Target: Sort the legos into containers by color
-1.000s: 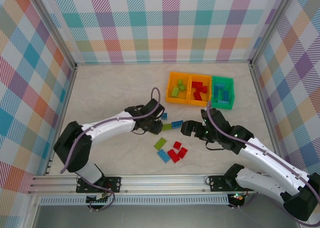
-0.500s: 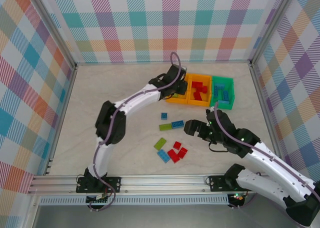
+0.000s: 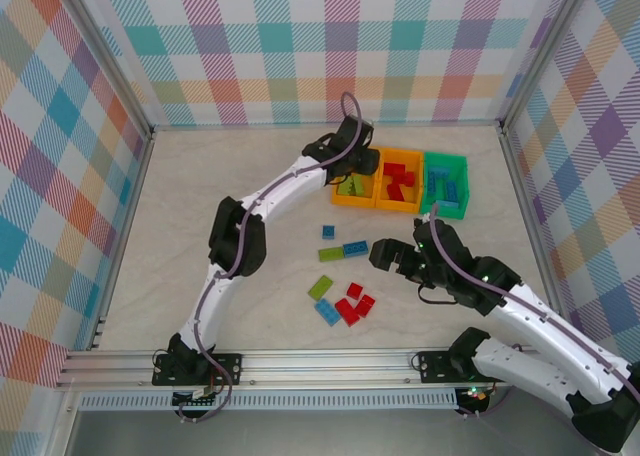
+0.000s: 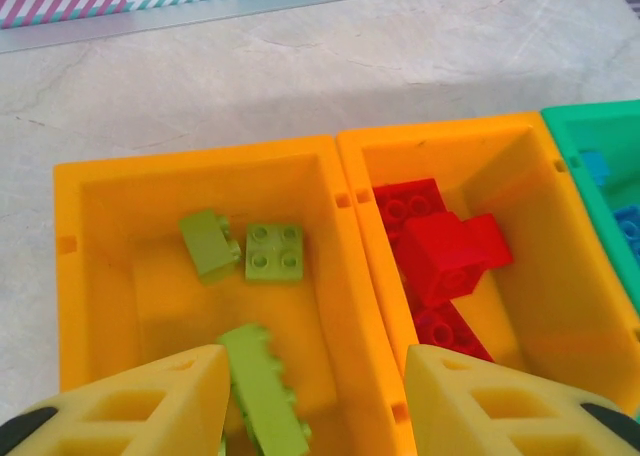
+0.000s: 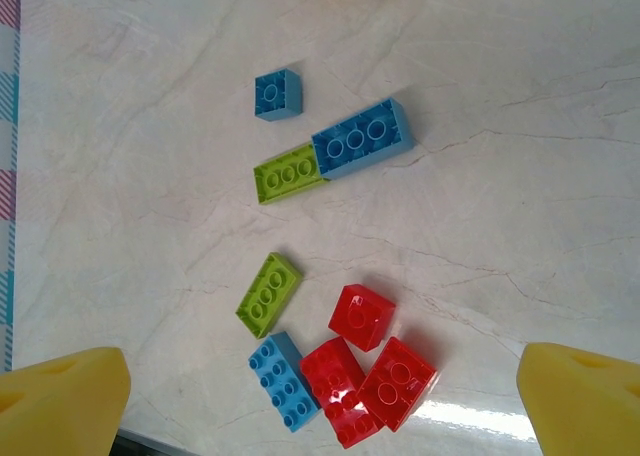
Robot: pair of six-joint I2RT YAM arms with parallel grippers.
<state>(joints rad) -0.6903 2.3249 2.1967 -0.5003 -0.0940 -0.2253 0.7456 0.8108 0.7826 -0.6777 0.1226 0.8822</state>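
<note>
Next, the right gripper turns and lowers over the long blue brick (image 3: 355, 248) (image 5: 360, 139), fingers along both long sides, as the brick lies below, against a lime brick.
My left gripper (image 3: 352, 168) hangs open over the left orange bin (image 4: 190, 161). Beside its left finger a long lime brick (image 4: 262, 391) looks blurred and is not gripped; two more lime bricks (image 4: 275, 251) lie deeper in that bin. The middle orange bin (image 4: 450, 136) holds red bricks (image 4: 450, 251), and the green bin (image 3: 462, 161) holds blue ones (image 3: 443, 186). My right gripper (image 3: 385, 257) is open above the loose bricks on the table: three red (image 5: 361, 316), three blue (image 5: 362, 138) and two lime (image 5: 268, 293).
The three bins sit in a row at the back right of the marble table (image 3: 230, 196). Plaid walls (image 3: 80, 156) close off the left, back and right sides. A metal rail (image 3: 300, 361) runs along the near edge.
My left arm swung from the middle of the table up to the left orange bin. A long lime brick now lies free below its open jaws. My right gripper shifted slightly right.
</note>
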